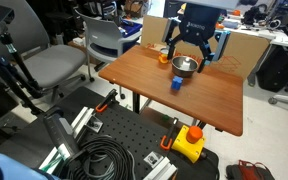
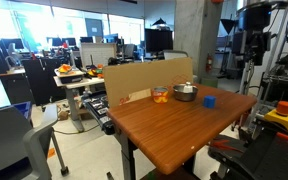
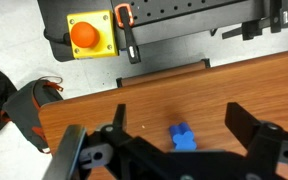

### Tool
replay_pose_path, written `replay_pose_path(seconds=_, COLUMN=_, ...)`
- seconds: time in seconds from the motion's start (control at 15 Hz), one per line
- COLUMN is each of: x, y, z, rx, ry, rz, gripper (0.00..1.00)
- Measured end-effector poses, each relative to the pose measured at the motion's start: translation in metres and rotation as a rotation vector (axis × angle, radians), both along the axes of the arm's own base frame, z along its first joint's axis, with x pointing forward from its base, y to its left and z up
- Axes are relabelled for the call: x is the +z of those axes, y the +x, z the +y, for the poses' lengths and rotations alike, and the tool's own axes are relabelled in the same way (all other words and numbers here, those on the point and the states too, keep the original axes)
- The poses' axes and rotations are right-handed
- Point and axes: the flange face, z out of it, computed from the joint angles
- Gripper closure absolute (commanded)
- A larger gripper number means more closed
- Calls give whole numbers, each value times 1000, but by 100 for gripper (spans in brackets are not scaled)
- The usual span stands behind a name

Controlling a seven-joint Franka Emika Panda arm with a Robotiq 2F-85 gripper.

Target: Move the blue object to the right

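Observation:
My gripper shifts toward the blue object (image 1: 177, 84) (image 3: 182, 137) well below it next, then goes down with a finger on either side.
The blue object (image 1: 176, 84) is a small bright blue block on the wooden table (image 1: 214, 100), just in front of the steel bowl (image 1: 184, 66). It also shows in an exterior view (image 2: 210, 100) and in the wrist view (image 3: 182, 137), between the jaws. My gripper (image 1: 192, 50) hangs open and empty well above the bowl and the block; in the wrist view (image 3: 180, 120) its black fingers stand wide apart on either side of the block. In both exterior views the gripper is seen.
A small orange object (image 1: 164, 57) lies beside the bowl (image 2: 185, 92); it shows in the other exterior view too (image 2: 160, 95). A cardboard panel (image 2: 149, 78) lines the table's back edge. A yellow box with an orange button (image 3: 89, 34) sits on the black perforated bench top (image 1: 124, 140). Grey chairs (image 1: 54, 65) stand nearby.

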Motion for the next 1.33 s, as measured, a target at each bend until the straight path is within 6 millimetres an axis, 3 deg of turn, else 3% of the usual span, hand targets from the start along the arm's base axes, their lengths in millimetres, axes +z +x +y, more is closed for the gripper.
replay_pose_path(seconds=0.27, x=-47, y=52, z=-10, rx=-55, ry=-26, rz=71, gripper=0)
replay_pose_path(seconds=0.6, x=-100, y=98, z=-11, rx=-71, ry=-60, rz=127, gripper=0)
replay_pose_path(seconds=0.8, x=-121, y=113, z=5, rx=-30, ry=-69, rz=148, gripper=0)
replay_pose_path(seconds=1.07, x=-130, y=121, z=37, rx=34, ry=-70, rz=168, gripper=0)
replay_pose_path(seconds=1.13, x=-131, y=122, z=42, rx=44, ry=-71, rz=176, gripper=25)
replay_pose_path(seconds=1.2, x=-133, y=124, z=46, rx=50, ry=-73, rz=188, gripper=28)
replay_pose_path(seconds=1.33, x=-139, y=127, z=46, rx=55, ry=-81, rz=211, gripper=42)
